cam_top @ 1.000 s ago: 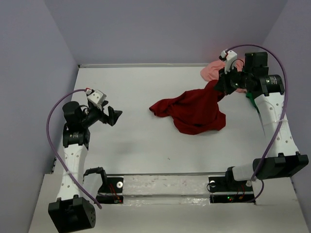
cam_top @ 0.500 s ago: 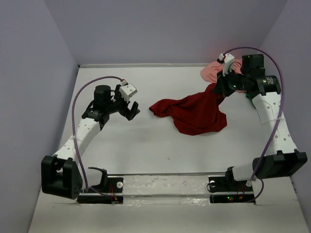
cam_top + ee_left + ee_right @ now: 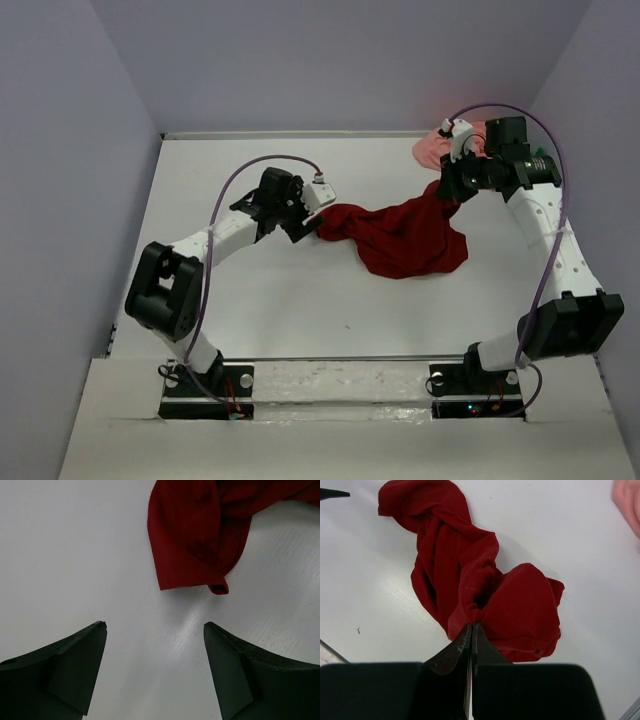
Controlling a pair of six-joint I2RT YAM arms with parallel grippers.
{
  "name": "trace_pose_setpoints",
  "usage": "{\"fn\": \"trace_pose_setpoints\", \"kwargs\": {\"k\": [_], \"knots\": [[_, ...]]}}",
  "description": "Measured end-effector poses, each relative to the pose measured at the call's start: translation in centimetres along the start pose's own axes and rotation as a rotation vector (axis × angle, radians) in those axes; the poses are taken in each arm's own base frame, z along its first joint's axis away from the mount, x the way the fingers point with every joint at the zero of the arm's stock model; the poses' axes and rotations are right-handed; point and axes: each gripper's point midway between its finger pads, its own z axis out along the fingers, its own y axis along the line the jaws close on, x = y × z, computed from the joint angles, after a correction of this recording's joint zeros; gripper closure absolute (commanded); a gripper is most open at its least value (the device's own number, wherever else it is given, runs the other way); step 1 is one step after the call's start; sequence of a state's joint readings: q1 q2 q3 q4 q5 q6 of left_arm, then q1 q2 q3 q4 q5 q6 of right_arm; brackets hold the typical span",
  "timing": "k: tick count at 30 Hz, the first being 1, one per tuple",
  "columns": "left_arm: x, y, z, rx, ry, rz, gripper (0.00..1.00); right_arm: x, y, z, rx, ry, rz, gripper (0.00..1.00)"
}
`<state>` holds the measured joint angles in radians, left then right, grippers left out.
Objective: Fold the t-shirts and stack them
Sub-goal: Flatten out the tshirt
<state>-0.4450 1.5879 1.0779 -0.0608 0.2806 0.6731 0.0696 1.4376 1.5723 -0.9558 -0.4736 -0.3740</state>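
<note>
I need to move my left gripper to the right in the top view next, and down onto the red shirt's loose end (image 3: 337, 217) (image 3: 191, 571), which is just past the open fingers.
The dark red t-shirt (image 3: 405, 235) lies crumpled on the white table, its right end lifted. My right gripper (image 3: 447, 186) is shut on a bunched fold of it (image 3: 480, 605) and holds that part above the table. My left gripper (image 3: 306, 224) is open and empty just left of the shirt's left corner (image 3: 192, 535), which lies a little ahead of the fingertips (image 3: 97, 630). The salmon pink t-shirt (image 3: 436, 146) sits bunched at the back right, partly behind the right arm. A sliver of the bright green t-shirt (image 3: 537, 155) shows behind the right arm.
Purple-grey walls close the table (image 3: 250, 300) on the left, back and right. The arms' bases and a taped rail (image 3: 340, 385) run along the near edge. The pink shirt's edge shows at the top right of the right wrist view (image 3: 627, 502).
My left arm has swung from the left side across the table to the red shirt's left corner. My right gripper has stayed shut on the shirt and shifted slightly left.
</note>
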Motion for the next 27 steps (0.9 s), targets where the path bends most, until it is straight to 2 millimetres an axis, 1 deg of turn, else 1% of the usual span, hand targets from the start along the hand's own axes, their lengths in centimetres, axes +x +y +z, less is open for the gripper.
{"fn": "trace_pose_setpoints", "kwargs": {"k": [2, 5, 8, 12, 21, 23, 27], "knots": [[0.6, -0.7, 1.4, 0.018, 0.042, 0.035, 0.08, 0.3, -0.1, 0.4, -0.002, 0.013, 0.007, 1.0], [1.1, -1.3, 2.5, 0.023, 0.087, 0.095, 0.08, 0.5, -0.4, 0.8, -0.001, 0.022, 0.01, 1.0], [1.2, -1.9, 2.7, 0.026, 0.112, 0.15, 0.08, 0.7, -0.6, 1.2, 0.0, 0.024, 0.011, 1.0], [0.3, -3.2, 2.9, 0.036, 0.113, 0.224, 0.06, 0.6, -0.8, 1.4, 0.004, 0.022, 0.008, 1.0], [-1.3, -5.9, 3.4, 0.078, 0.092, 0.334, 0.08, 1.3, -1.2, 2.6, -0.005, 0.045, 0.018, 1.0], [-1.3, -6.5, 3.7, 0.09, 0.095, 0.353, 0.1, 1.4, -1.2, 2.7, -0.006, 0.047, 0.019, 1.0], [-0.5, -7.2, 5.1, 0.12, 0.125, 0.368, 0.14, 1.4, -1.3, 2.8, -0.002, 0.049, 0.017, 1.0]]}}
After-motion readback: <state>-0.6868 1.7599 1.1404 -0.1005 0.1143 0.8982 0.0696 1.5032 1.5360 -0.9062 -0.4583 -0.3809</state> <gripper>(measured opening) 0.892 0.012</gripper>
